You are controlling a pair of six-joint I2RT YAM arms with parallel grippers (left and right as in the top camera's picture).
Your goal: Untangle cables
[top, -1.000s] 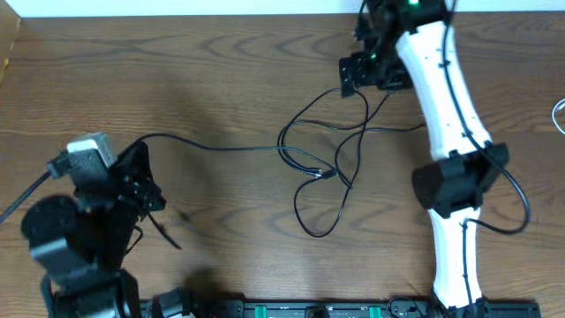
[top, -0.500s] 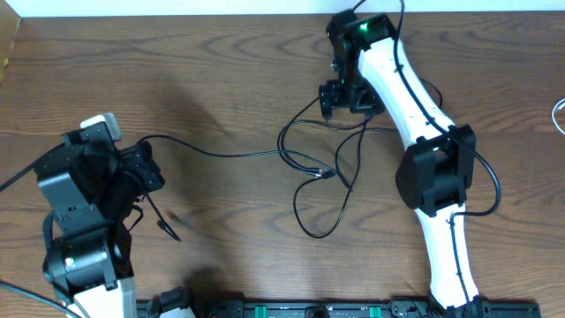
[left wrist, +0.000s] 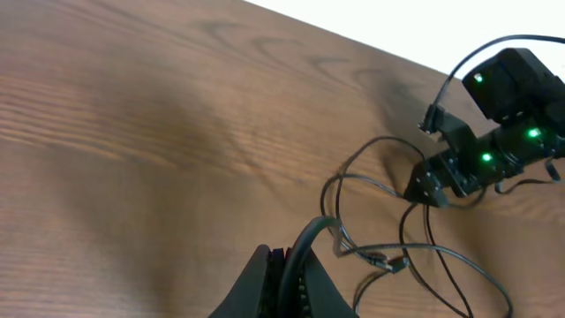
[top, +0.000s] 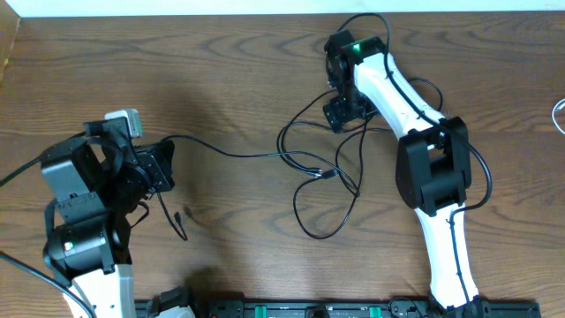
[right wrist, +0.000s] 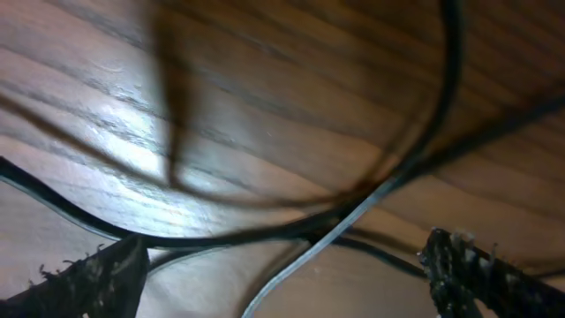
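Note:
My right gripper turns next and comes down onto where the black cables cross, as they run from finger to finger below its open fingers.
Thin black cables [top: 311, 164] lie in loose crossing loops at the table's middle, with small plug ends [top: 325, 174] meeting inside the loops. One strand [top: 221, 152] runs left to my left gripper [top: 163, 168], which is shut on it; a short tail with a plug [top: 179, 221] hangs below the gripper. In the left wrist view the jaws [left wrist: 296, 283] pinch this black cable, and the tangle [left wrist: 380, 258] lies ahead. My right gripper [top: 340, 113] is low over the top of the loops. In the right wrist view its fingers [right wrist: 282, 274] are open, with strands [right wrist: 353, 216] lying between them.
The table [top: 221, 71] is dark wood with a white back edge along the top. A thin white cord [top: 559, 115] shows at the far right edge. A black equipment rail [top: 309, 309] runs along the front edge. The right gripper also shows in the left wrist view [left wrist: 446, 172].
My right gripper has moved left and frontward onto the top of the loops. My left gripper has shifted right with its cable, and the strand has slackened.

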